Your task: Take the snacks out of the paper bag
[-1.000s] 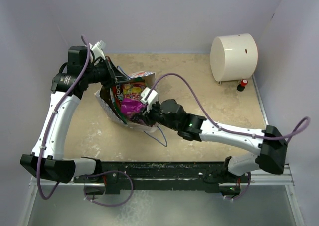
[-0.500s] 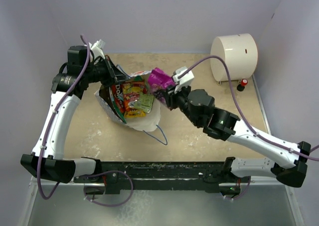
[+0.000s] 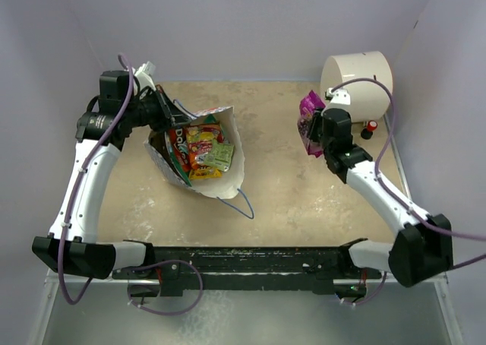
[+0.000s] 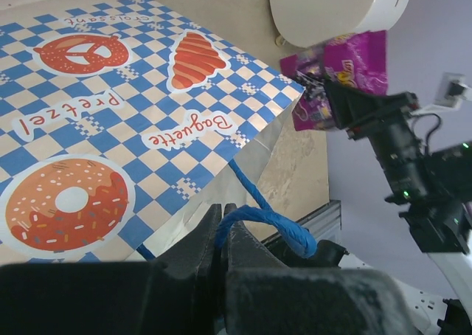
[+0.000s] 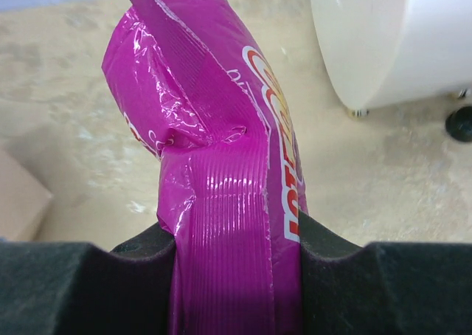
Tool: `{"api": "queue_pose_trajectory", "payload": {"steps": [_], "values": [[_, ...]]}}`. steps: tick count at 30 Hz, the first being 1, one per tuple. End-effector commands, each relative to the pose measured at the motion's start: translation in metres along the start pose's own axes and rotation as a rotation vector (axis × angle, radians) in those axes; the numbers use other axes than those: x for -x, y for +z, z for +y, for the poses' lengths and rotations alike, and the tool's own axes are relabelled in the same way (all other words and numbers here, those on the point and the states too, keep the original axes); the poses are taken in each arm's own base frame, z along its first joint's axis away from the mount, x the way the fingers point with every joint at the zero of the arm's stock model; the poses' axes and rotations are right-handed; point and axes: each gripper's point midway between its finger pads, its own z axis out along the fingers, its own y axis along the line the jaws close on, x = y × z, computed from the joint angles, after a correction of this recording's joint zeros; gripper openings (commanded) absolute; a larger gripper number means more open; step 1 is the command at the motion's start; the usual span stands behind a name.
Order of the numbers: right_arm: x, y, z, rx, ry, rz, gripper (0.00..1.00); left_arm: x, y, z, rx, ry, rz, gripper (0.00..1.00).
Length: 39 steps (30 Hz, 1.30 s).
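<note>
I will next lower my right gripper beside the cream cylinder and let go of the magenta pouch (image 3: 309,115), because the pouch hangs clear of the paper bag above bare table.
The paper bag (image 3: 232,141) lies open on the table's left half, its checkered side (image 4: 110,114) filling the left wrist view. Several snacks (image 3: 203,149) show in its mouth: red-orange, yellow and green packets. My left gripper (image 3: 168,111) is shut on the bag's blue cord handle (image 4: 254,217) at the bag's far rim. My right gripper (image 3: 311,132) is shut on the magenta pouch (image 3: 309,115) and holds it above the table's right side, near the cream cylinder. The pouch (image 5: 221,180) stands between the pads in the right wrist view and also shows in the left wrist view (image 4: 343,73).
A large cream cylinder (image 3: 355,87) lies at the back right, with a small red and black object (image 3: 370,128) beside it. The bag's second blue handle (image 3: 241,202) trails on the table in front of the bag. Grey walls close in the table.
My right gripper has pulled the magenta pouch out of the bag and carried it right, to near the cream cylinder. The left gripper stays on the handle.
</note>
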Motion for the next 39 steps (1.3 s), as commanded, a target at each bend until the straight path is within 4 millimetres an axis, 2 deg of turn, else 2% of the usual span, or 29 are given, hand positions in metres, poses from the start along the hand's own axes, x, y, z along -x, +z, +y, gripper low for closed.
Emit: {"api": "queue_pose_trajectory", "payload": {"steps": [1, 5, 9, 13, 15, 17, 20, 23, 29, 32, 37, 39], "values": [[0.016, 0.037, 0.009, 0.104, 0.166, -0.117, 0.11, 0.004, -0.015, -0.015, -0.034, 0.030, -0.013, 0.00], [-0.001, 0.066, 0.004, 0.139, 0.190, -0.138, 0.13, 0.004, -0.017, -0.015, -0.025, 0.028, -0.004, 0.00], [-0.025, 0.090, -0.015, 0.122, 0.208, -0.123, 0.13, 0.006, -0.018, -0.014, -0.015, 0.029, 0.001, 0.00], [-0.058, 0.107, -0.030, 0.092, 0.211, -0.087, 0.12, 0.006, -0.018, -0.014, -0.015, 0.027, 0.004, 0.00], [-0.081, 0.110, -0.027, 0.115, 0.196, -0.050, 0.14, 0.006, -0.017, -0.012, -0.014, 0.025, 0.006, 0.00], [-0.094, 0.109, -0.019, 0.167, 0.182, -0.017, 0.18, 0.006, -0.017, -0.012, -0.014, 0.024, 0.004, 0.00], [-0.100, 0.109, -0.019, 0.165, 0.197, 0.004, 0.29, 0.008, -0.016, -0.012, -0.015, 0.023, -0.003, 0.00], [-0.116, 0.114, -0.031, 0.071, 0.217, 0.114, 0.32, 0.009, -0.015, -0.012, -0.024, 0.022, -0.007, 0.00], [-0.142, 0.113, -0.035, 0.022, 0.233, 0.257, 0.38, 0.012, -0.016, -0.017, -0.047, 0.022, -0.023, 0.00], [-0.146, 0.114, -0.035, 0.017, 0.215, 0.298, 0.48, 0.012, -0.017, -0.019, -0.056, 0.026, -0.029, 0.00], [-0.121, 0.108, -0.022, 0.119, 0.151, 0.240, 0.73, 0.013, -0.021, -0.024, -0.071, 0.030, -0.040, 0.00], [-0.103, 0.104, -0.020, 0.131, 0.122, 0.215, 0.82, 0.013, -0.021, -0.024, -0.073, 0.032, -0.042, 0.00]]}}
